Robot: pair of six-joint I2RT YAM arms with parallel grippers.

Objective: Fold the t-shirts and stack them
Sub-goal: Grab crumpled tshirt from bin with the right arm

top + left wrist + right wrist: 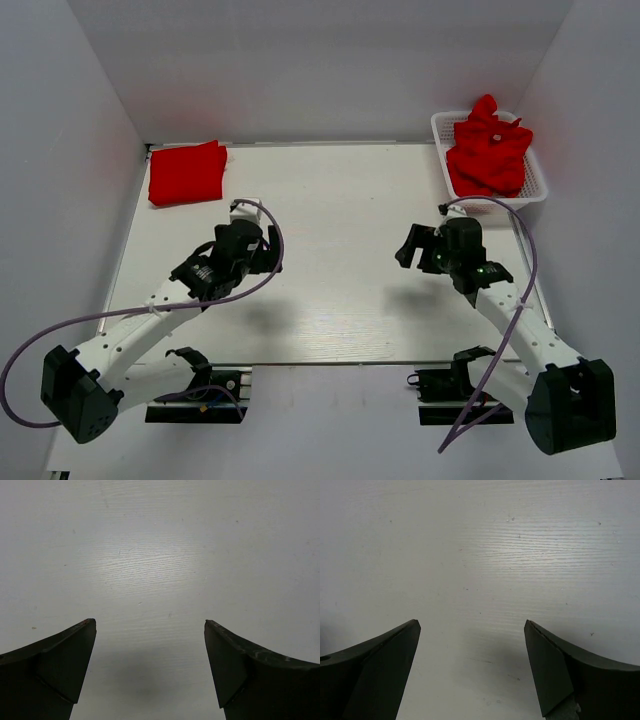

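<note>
Next, the right gripper moves outward over the white lattice basket, then down onto the crumpled red t-shirts.
A folded red t-shirt pile (186, 173) lies flat at the table's far left corner. More red t-shirts (489, 147) sit crumpled in a heap inside the white lattice basket (540, 189) at the far right. My left gripper (245, 211) hovers open over bare table, a little in front and to the right of the folded pile. Over the table in front of the basket, my right gripper (418, 243) is open too. Both wrist views show only white tabletop between spread fingers: left gripper (150, 625), right gripper (472, 625). Neither holds anything.
White walls close in the table (330, 270) on the left, back and right. Purple cables (272, 262) loop off both arms. The arm bases and their clamps (200, 385) stand at the near edge.
</note>
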